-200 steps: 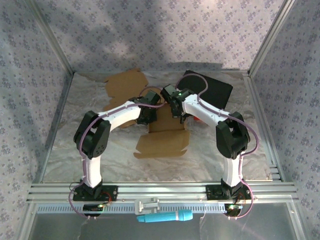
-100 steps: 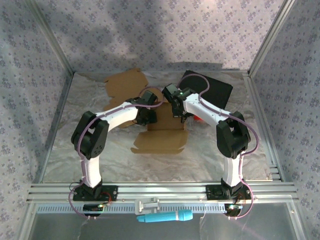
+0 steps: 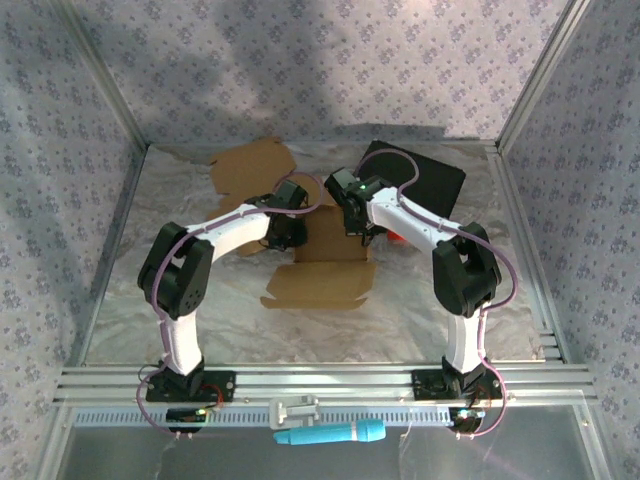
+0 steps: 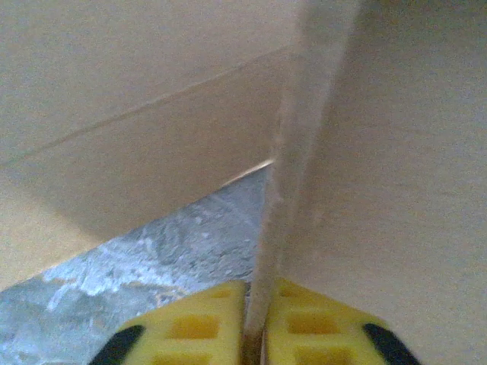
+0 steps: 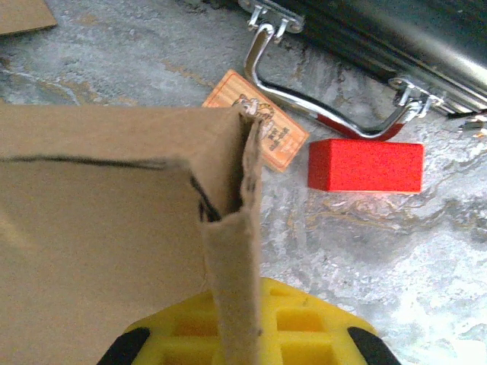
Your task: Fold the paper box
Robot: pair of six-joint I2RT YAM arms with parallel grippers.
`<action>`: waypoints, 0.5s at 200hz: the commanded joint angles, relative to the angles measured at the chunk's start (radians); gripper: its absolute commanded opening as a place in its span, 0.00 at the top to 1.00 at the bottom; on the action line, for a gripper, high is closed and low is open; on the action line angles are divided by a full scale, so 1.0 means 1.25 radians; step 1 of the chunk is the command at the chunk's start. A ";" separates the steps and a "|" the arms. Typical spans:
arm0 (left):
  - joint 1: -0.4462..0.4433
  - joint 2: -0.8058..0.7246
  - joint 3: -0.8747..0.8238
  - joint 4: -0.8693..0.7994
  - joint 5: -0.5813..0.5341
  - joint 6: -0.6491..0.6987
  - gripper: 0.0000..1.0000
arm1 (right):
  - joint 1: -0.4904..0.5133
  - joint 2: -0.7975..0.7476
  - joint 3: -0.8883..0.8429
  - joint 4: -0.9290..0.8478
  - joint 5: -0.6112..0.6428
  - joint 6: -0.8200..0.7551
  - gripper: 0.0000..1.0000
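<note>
My right gripper pulls back to the front flap's spot next, turning the box [image 3: 325, 270] clear of the case, and releases the side of the box there.
The brown paper box [image 3: 325, 270] lies partly folded on the foil table, its front flap flat and its back part raised between the arms. My left gripper [image 3: 287, 234] is shut on the box's left wall; in the left wrist view that wall's edge [image 4: 293, 190] runs up from between the yellow fingers [image 4: 199, 327]. My right gripper [image 3: 357, 226] is shut on the right wall, whose doubled cardboard edge [image 5: 232, 274] stands between the yellow pads [image 5: 304, 327] in the right wrist view.
A second flat cardboard blank [image 3: 250, 165] lies at the back left. A black case [image 3: 425, 180] with a metal handle [image 5: 319, 114] sits back right, with a red block [image 5: 365, 165] and an orange card [image 5: 270, 137] beside it. A blue tool [image 3: 330, 434] lies beyond the front rail.
The left arm has moved slightly left with the box wall in its grip. The box's front flap has shifted slightly left. The right arm has barely moved.
</note>
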 commanded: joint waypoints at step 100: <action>-0.058 -0.007 0.097 -0.152 -0.188 -0.064 0.62 | -0.002 0.033 0.029 -0.087 -0.011 0.103 1.00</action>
